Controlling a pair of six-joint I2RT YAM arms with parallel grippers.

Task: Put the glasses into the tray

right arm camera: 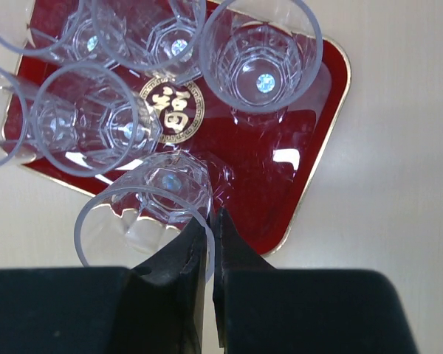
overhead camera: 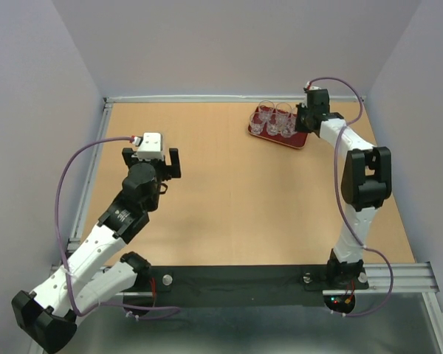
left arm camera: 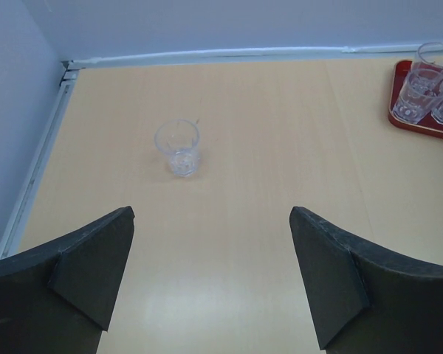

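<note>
My right gripper should next carry the glass down and outward, from the tray's near edge toward the far-corner glass.
The dark red tray (overhead camera: 297,141) with a gold emblem (right arm camera: 173,105) lies at the far right of the table. Several clear glasses (overhead camera: 275,118) stand in it. My right gripper (overhead camera: 304,118) is over the tray's near edge, its fingers (right arm camera: 240,251) shut on the rim of one more glass (right arm camera: 151,214) whose base is over the tray (right arm camera: 280,199); I cannot tell if it rests there. One glass (left arm camera: 178,147) stands alone on the table ahead of my left gripper (left arm camera: 212,214), which is open, empty and well short of it. The left gripper (overhead camera: 151,160) is at mid left.
A metal rail (overhead camera: 96,169) runs along the table's left edge and a wall (left arm camera: 207,29) closes the far side. The tray's corner (left arm camera: 421,129) with glasses shows at the right of the left wrist view.
</note>
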